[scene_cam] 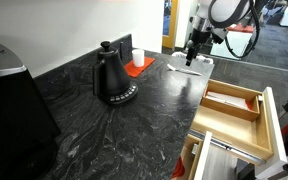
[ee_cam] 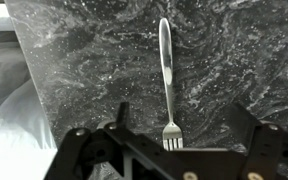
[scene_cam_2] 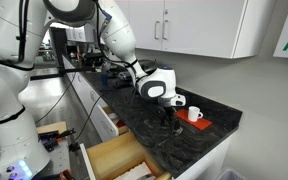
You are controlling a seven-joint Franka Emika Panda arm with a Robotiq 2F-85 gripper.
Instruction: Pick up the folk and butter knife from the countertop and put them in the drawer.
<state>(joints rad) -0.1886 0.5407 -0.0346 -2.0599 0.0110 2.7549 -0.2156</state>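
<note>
The open gripper lowers and eases from the fork's teeth onto the fork's handle [scene_cam: 185,70] [ee_cam: 168,76] next, since that lies below it and toward the wrist view's top.
A silver fork [ee_cam: 165,60] lies flat on the dark veined countertop [ee_cam: 84,60], tines toward the camera. My gripper [ee_cam: 179,106] is open, its two black fingers either side of the fork's tine end, just above the slab. In both exterior views the gripper [scene_cam: 191,52] [scene_cam_2: 164,116] points down at the countertop, at the far end in view 1 and the near end in view 2. The light-wood drawer [scene_cam: 234,108] [scene_cam_2: 119,160] stands pulled out below the counter edge. I cannot see the butter knife.
A black kettle [scene_cam: 112,78] stands mid-counter. A white mug on a red mat [scene_cam: 137,62] [scene_cam_2: 194,113] sits near the wall. A dark appliance [scene_cam: 9,110] is at the near end. Another pull-out with white and metal parts [scene_cam: 216,160] is open. The counter edge [ee_cam: 19,90] lies close beside the gripper.
</note>
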